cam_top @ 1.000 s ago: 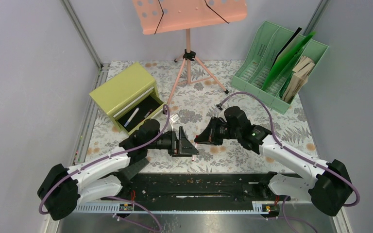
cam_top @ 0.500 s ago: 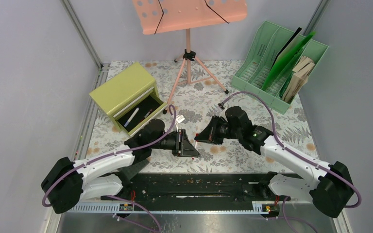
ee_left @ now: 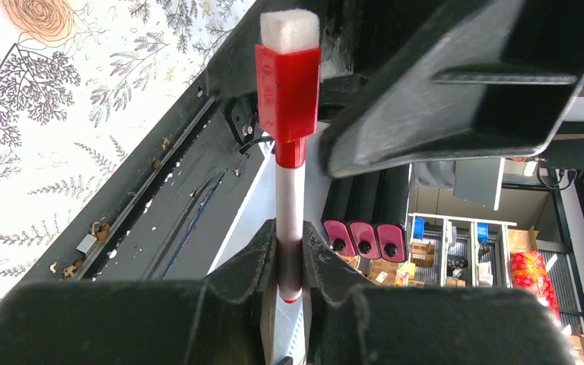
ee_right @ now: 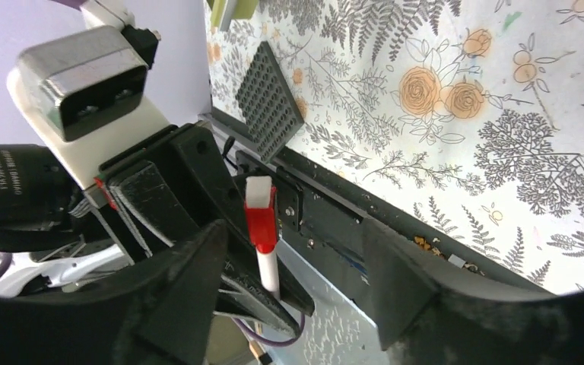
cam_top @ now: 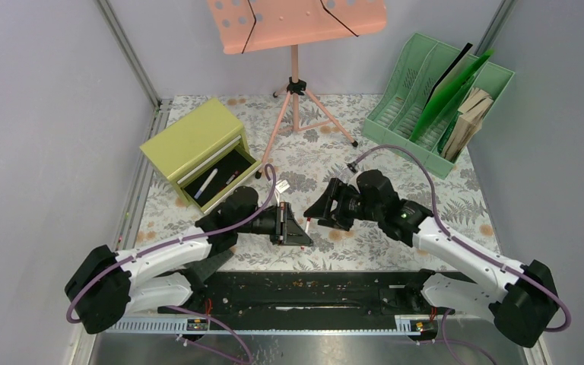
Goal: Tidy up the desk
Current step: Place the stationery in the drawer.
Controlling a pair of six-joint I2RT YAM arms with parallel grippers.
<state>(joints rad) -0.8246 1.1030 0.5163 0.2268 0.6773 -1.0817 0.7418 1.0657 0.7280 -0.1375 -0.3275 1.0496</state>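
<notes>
The marker goes outward and left in the top view with my left gripper next, over the open drawer [cam_top: 218, 178] for release, because pens already lie inside.
A marker with a white barrel [ee_left: 290, 194], a red cap and a white felt end stands upright between my two grippers above the desk [cam_top: 395, 228]. My left gripper [ee_left: 290, 255] is shut on the lower barrel and holds it alone. In the top view this left gripper [cam_top: 298, 228] sits at mid-desk, facing my right gripper [cam_top: 321, 211]. In the right wrist view the marker [ee_right: 261, 228] stands between the spread jaws of my open right gripper [ee_right: 296, 262], which do not touch it.
An olive-yellow drawer cabinet [cam_top: 198, 144] stands at the left, its drawer open with pens inside. A pink music stand [cam_top: 296, 106] is at the back middle. A green file rack [cam_top: 441, 99] holds folders at the back right. A grey studded plate [ee_right: 270, 99] lies near the front rail.
My left gripper moved in and shut on the marker's barrel. My right gripper, which was shut on the marker, has opened and let go.
</notes>
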